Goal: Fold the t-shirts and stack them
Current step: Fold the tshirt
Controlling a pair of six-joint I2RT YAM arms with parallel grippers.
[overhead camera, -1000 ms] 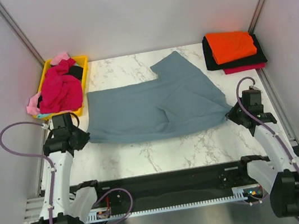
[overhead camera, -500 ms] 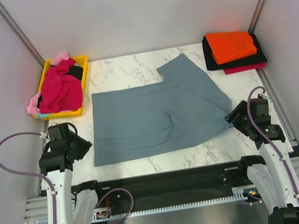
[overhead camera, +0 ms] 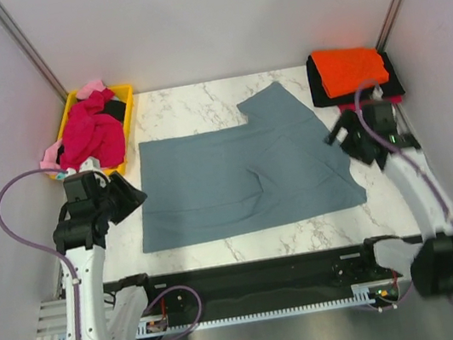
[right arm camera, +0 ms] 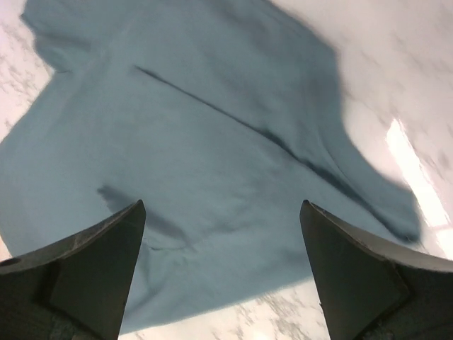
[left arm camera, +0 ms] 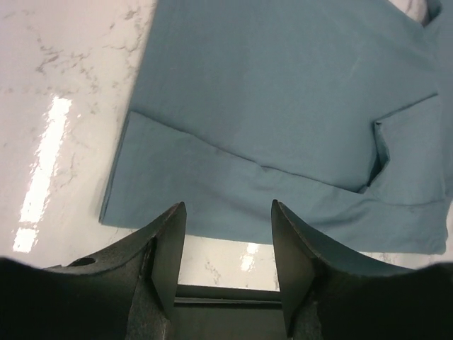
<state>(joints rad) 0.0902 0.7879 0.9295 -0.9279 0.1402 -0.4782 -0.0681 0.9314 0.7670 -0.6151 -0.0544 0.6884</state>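
Observation:
The sleeve's far corner point(overhead camera: 278, 85) lies clear of the folded stack, so the robot's right gripper will move outward, to the left in the top view, and down onto that corner.
A large slate blue-grey t-shirt point(overhead camera: 245, 180) lies spread flat on the marble table, one sleeve point(overhead camera: 272, 102) pointing to the back. My left gripper point(overhead camera: 131, 194) hovers open at the shirt's left edge. In the left wrist view the shirt point(left arm camera: 283, 106) lies below the empty gripper point(left arm camera: 228, 205). My right gripper point(overhead camera: 338, 137) is open above the shirt's right edge, and in the right wrist view the cloth point(right arm camera: 212, 106) fills the space under it point(right arm camera: 222, 202). A folded orange shirt point(overhead camera: 351, 68) tops a black one point(overhead camera: 317, 87) at the back right.
A yellow tray point(overhead camera: 126, 100) at the back left holds a crumpled magenta shirt point(overhead camera: 92, 135), with pink cloth point(overhead camera: 52, 159) hanging over its rim and black cloth point(overhead camera: 114, 110) inside. Grey walls close in both sides. The right arm is close to the folded stack.
Both grippers opened and let go of the blue-grey shirt's near corners, and it now lies flat. The right arm swung back toward the folded stack. The left arm rose beside the shirt's left edge.

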